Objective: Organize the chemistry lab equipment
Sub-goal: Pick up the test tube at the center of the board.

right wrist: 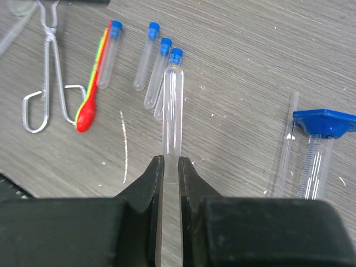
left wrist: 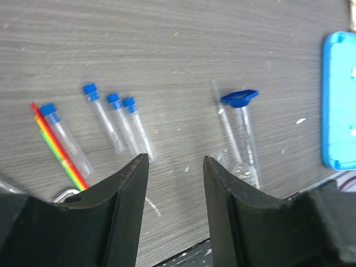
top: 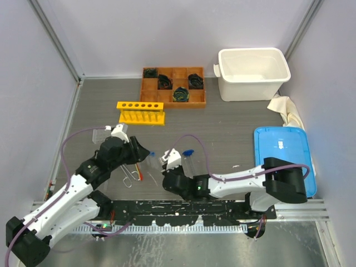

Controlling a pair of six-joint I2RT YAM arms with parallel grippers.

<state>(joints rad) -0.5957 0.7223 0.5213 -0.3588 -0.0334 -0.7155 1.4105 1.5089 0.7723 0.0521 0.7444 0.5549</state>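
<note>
To the right of my left gripper in the top view is the clear test tube's loose rounded end: I will move the open fingers across onto it.
My right gripper (right wrist: 171, 164) is shut on a clear test tube (right wrist: 172, 111) and holds it lengthwise above the table, rounded end pointing away. Below it lie several blue-capped test tubes (right wrist: 146, 55), metal tongs (right wrist: 50, 72) and a red-tipped stick (right wrist: 92, 83) with a rainbow handle. My left gripper (left wrist: 175, 161) is open and empty, hovering just near of the same tubes (left wrist: 123, 122). A blue-based glass cylinder (left wrist: 245, 133) and a thin glass rod (left wrist: 225, 128) lie to the right. The yellow tube rack (top: 141, 112) stands empty farther back. In the top view my left gripper (top: 142, 151) and right gripper (top: 162, 164) are close together.
A wooden compartment tray (top: 172, 94) with dark items sits at the back centre. A white tub (top: 253, 89) stands at the back right, with a cloth (top: 286, 108) beside it. A blue lid (top: 283, 153) lies at the right, under my right arm.
</note>
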